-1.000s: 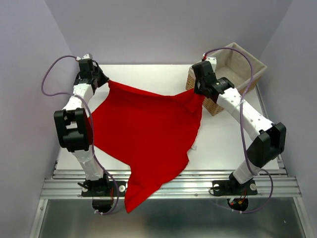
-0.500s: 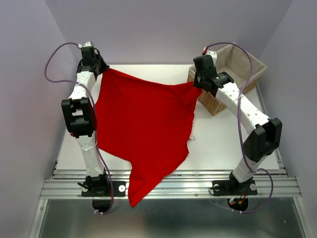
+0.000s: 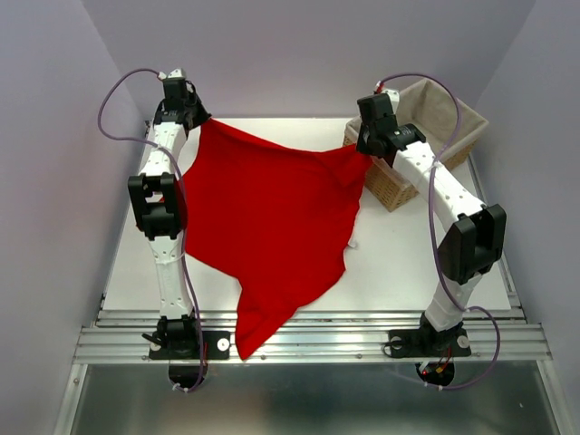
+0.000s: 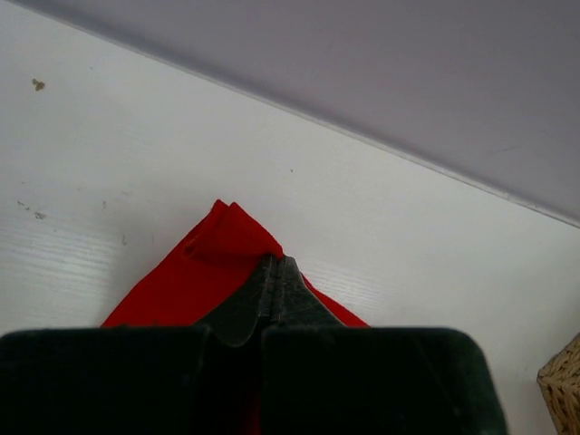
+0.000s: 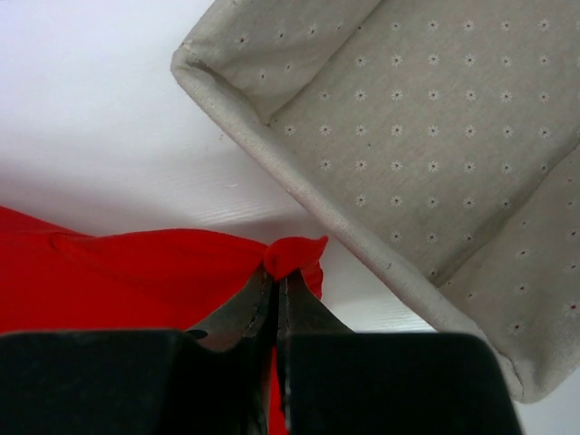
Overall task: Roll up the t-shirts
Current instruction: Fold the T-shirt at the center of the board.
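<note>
The t-shirt's corner goes down next, as my right gripper moves back from the basket [image 3: 453,113] and over the t-shirt's side by the white tag [image 3: 335,243], releasing it where cloth already lies spread.
The bright red t-shirt [image 3: 267,217] hangs stretched between both arms over the white table, its lower tip drooping past the front edge. My left gripper [image 3: 201,120] is shut on one far corner of the t-shirt [image 4: 213,258] near the back left of the table. My right gripper [image 3: 367,154] is shut on the opposite corner of the t-shirt [image 5: 294,254], right beside the wicker basket [image 3: 453,113]. In both wrist views a small fold of red cloth pokes out past the closed fingertips.
The wicker basket with its dotted beige lining [image 5: 426,136] stands at the back right, close to my right gripper. The table's back edge meets the lilac wall [image 4: 408,82] just beyond the left gripper. A metal rail [image 3: 317,343] runs along the front.
Both grippers have carried the t-shirt's corners farther back, the left one more. The cloth's hanging tip has slid up toward the table's front edge.
</note>
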`<state>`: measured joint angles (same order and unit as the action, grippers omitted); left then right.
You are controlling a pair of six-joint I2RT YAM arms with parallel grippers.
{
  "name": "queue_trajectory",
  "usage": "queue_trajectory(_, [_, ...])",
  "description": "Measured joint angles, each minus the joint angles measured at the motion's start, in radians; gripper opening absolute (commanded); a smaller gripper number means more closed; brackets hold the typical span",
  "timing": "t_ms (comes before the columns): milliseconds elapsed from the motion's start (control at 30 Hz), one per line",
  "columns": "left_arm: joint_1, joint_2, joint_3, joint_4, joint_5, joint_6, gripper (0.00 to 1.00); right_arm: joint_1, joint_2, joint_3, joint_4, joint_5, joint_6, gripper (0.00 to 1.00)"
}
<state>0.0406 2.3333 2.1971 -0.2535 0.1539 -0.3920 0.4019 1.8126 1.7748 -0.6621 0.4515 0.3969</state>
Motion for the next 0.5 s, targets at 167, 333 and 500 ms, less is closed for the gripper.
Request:
queue_trajectory(167, [0.001, 0.002, 0.000, -0.014, -0.003, 0.023, 0.00, -0.002, 0.000, -0.005, -0.006, -0.045, 0.079, 0.01])
queue_trajectory(333, [0.001, 0.002, 0.011, -0.040, -0.005, 0.052, 0.00, 0.008, -0.022, -0.087, -0.015, -0.098, 0.223, 0.01])
queue_trajectory(500, [0.002, 0.002, 0.011, -0.064, -0.005, 0.076, 0.00, 0.046, -0.036, -0.173, -0.034, -0.111, 0.322, 0.01])
